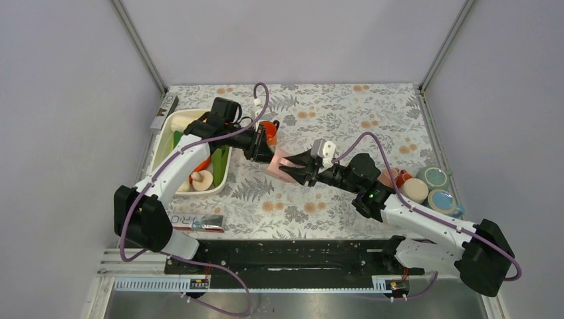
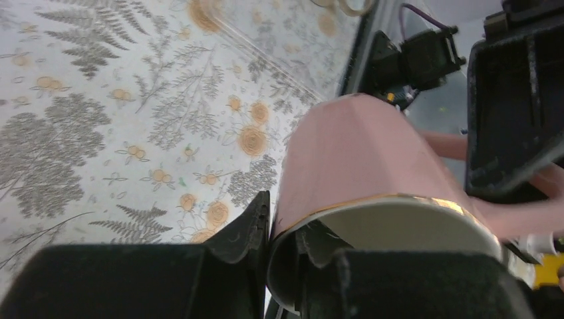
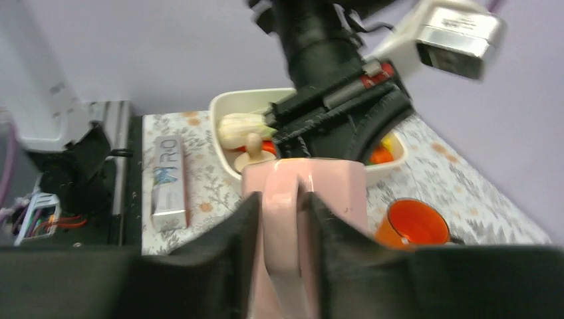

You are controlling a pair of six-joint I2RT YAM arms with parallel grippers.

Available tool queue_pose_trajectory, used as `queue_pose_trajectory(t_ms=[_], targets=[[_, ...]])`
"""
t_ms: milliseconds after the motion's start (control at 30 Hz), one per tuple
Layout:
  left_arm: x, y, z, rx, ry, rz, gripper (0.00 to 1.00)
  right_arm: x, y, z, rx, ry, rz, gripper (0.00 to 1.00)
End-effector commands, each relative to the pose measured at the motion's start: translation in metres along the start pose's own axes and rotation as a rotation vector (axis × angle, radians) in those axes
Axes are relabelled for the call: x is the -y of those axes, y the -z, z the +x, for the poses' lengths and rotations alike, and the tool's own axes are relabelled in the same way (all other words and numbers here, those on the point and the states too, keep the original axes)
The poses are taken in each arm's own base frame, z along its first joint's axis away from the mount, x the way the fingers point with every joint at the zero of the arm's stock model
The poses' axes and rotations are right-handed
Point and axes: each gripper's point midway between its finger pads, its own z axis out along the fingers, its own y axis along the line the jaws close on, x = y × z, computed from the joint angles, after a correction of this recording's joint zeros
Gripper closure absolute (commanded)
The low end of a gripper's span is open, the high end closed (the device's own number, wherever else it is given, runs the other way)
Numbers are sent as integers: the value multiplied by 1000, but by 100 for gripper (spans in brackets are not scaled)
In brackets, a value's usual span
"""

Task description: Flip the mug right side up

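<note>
My left gripper moves outward past the orange cup and down to the tabletop beyond next, turning the mug (image 1: 281,163) upright. Then it releases the mug, which I hold sideways now.
The pink mug (image 1: 281,163) with a gold rim is held above the middle of the table, lying roughly on its side. My left gripper (image 1: 269,154) is shut on its rim: in the left wrist view one finger is inside the mug (image 2: 359,153) and one outside, at the gripper (image 2: 282,214). My right gripper (image 1: 294,170) is shut on the mug's handle (image 3: 282,219); in the right wrist view the gripper (image 3: 284,198) clamps the handle from both sides, with the mug body (image 3: 339,186) behind it.
A white tray (image 1: 161,141) of toys stands at the left. An orange cup (image 1: 269,126) is behind the left gripper. Several cups (image 1: 416,189) sit at the right edge. A flat box (image 1: 197,223) lies near the front left, another box (image 1: 164,111) at the back left.
</note>
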Motion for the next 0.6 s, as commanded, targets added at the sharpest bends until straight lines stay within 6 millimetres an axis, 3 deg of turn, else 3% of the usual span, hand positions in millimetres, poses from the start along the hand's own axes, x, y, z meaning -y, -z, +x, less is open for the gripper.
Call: queue_pose_trajectory(t_ms=[0, 67, 100, 233, 333, 467, 567], targets=[[-12, 13, -48, 82, -93, -243, 100, 67, 9, -4, 71, -47, 350, 36], [-32, 17, -59, 87, -78, -351, 100, 80, 16, 8, 49, -53, 429, 9], [-37, 21, -67, 90, -78, -388, 100, 85, 18, 11, 44, -53, 463, 2], [-58, 41, -107, 96, -128, -527, 100, 105, 26, 20, -20, -105, 592, 1], [-86, 55, -128, 80, -140, -627, 100, 105, 27, 22, -73, -104, 590, 1], [-155, 73, -160, 115, -11, -731, 100, 114, 40, 14, -83, -92, 660, 1], [-208, 95, -179, 154, 51, -827, 100, 133, 54, 3, -110, -74, 782, 0]])
